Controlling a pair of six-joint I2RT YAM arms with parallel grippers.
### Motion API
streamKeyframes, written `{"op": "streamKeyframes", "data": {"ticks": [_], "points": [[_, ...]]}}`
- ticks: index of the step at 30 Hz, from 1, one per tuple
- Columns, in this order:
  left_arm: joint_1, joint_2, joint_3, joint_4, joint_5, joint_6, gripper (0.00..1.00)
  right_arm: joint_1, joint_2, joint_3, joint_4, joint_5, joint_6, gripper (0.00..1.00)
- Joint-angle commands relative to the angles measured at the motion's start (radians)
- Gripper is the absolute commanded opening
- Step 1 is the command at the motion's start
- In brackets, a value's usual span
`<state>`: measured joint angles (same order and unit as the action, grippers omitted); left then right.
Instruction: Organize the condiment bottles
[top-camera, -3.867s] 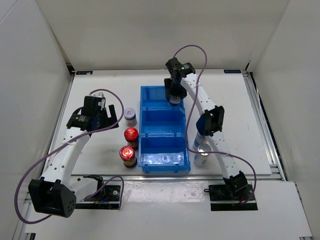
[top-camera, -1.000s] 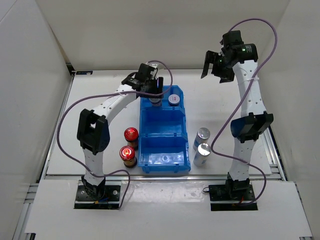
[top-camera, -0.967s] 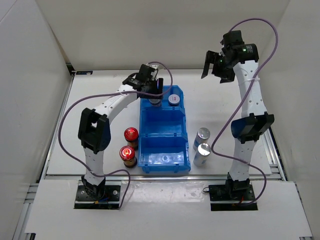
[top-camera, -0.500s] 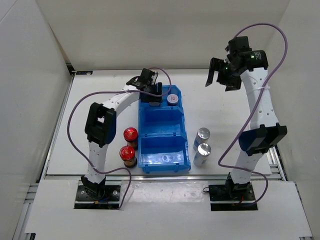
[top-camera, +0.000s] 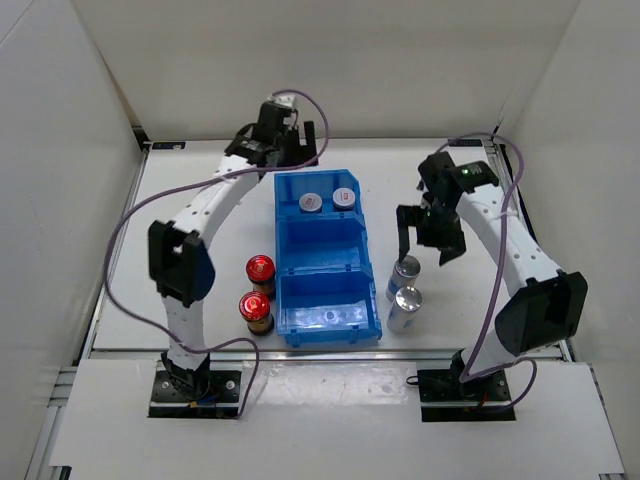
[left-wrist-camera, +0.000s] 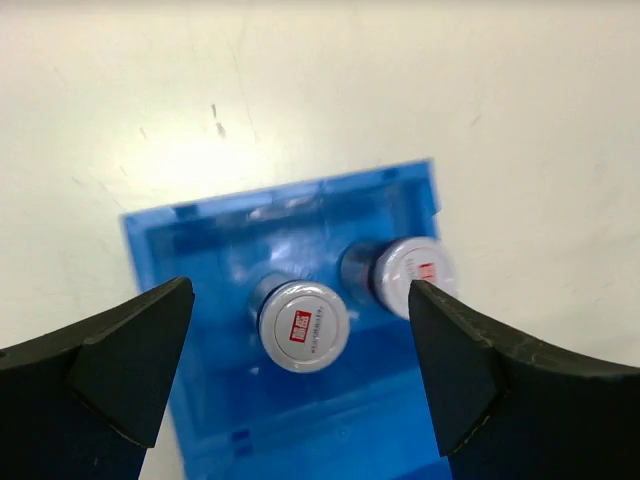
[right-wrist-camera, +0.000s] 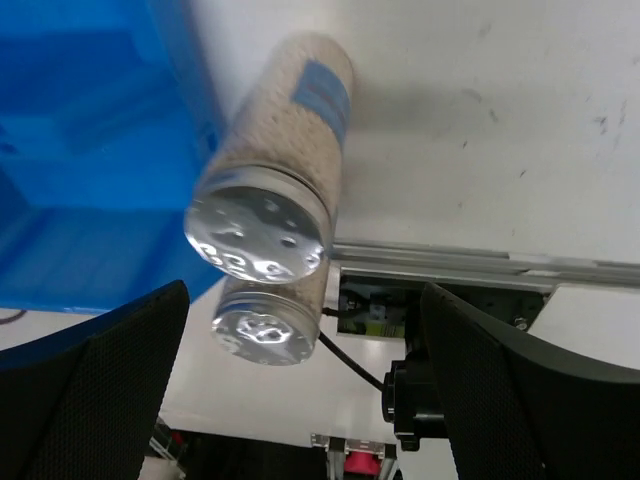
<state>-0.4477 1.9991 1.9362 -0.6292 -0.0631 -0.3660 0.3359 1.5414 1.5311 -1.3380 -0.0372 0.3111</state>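
Note:
The lid of the farther silver-capped bottle is off-centre between my right gripper's open fingers. My right gripper should move toward the bin (top-camera: 325, 246) and down around that lid.
Two short white bottles with grey red-marked lids (top-camera: 310, 203) (top-camera: 343, 198) stand in the far compartment of the blue bin (top-camera: 325, 246); they also show in the left wrist view (left-wrist-camera: 303, 325) (left-wrist-camera: 415, 275). My left gripper (top-camera: 293, 150) (left-wrist-camera: 298, 292) hovers open above them, holding nothing. Two red-capped bottles (top-camera: 261, 267) (top-camera: 254, 306) stand left of the bin. Two silver-capped bottles (top-camera: 405, 268) (top-camera: 407, 300) (right-wrist-camera: 258, 232) (right-wrist-camera: 265, 325) stand right of it, and my right gripper (top-camera: 424, 238) (right-wrist-camera: 302, 292) hangs open just above them.
The bin's middle and near compartments hold no bottles. White walls enclose the table on three sides. A metal rail (right-wrist-camera: 450, 262) runs along the table's near edge, close to the silver-capped bottles.
My left gripper opened, left the white bottle in the far compartment and rose toward the back. The right arm swung from the back to over the silver-capped bottles.

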Motion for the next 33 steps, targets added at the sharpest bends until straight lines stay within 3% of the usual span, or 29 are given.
{"op": "streamKeyframes", "data": {"ticks": [1, 7, 11, 16, 23, 26, 30, 31, 33], "points": [[0.014, -0.264, -0.052, 0.008, -0.063, 0.024, 1.0, -0.001, -0.089, -0.11, -0.053, -0.032, 0.014, 1.0], [0.072, -0.561, -0.431, -0.065, -0.133, 0.048, 1.0, 0.023, -0.089, -0.169, 0.002, -0.055, 0.003, 0.99], [0.072, -0.687, -0.558, -0.095, -0.156, 0.082, 1.0, 0.058, -0.067, -0.166, 0.026, -0.044, 0.012, 0.99], [0.072, -0.729, -0.622, -0.106, -0.176, 0.093, 1.0, 0.069, -0.015, -0.146, 0.063, -0.017, 0.023, 0.99], [0.063, -0.77, -0.686, -0.086, -0.178, 0.084, 1.0, 0.101, 0.1, -0.126, 0.111, 0.043, 0.033, 0.88], [0.063, -0.793, -0.727, -0.076, -0.155, 0.073, 1.0, 0.101, 0.126, -0.1, 0.111, 0.066, 0.042, 0.75], [0.063, -0.813, -0.749, -0.076, -0.155, 0.062, 1.0, 0.11, 0.126, -0.06, 0.071, 0.115, 0.055, 0.46], [0.054, -0.824, -0.76, -0.076, -0.164, 0.062, 1.0, 0.123, 0.126, -0.043, 0.056, 0.134, 0.056, 0.34], [0.053, -0.824, -0.773, -0.076, -0.173, 0.062, 1.0, 0.144, 0.115, 0.053, -0.006, 0.18, 0.08, 0.26]]}}
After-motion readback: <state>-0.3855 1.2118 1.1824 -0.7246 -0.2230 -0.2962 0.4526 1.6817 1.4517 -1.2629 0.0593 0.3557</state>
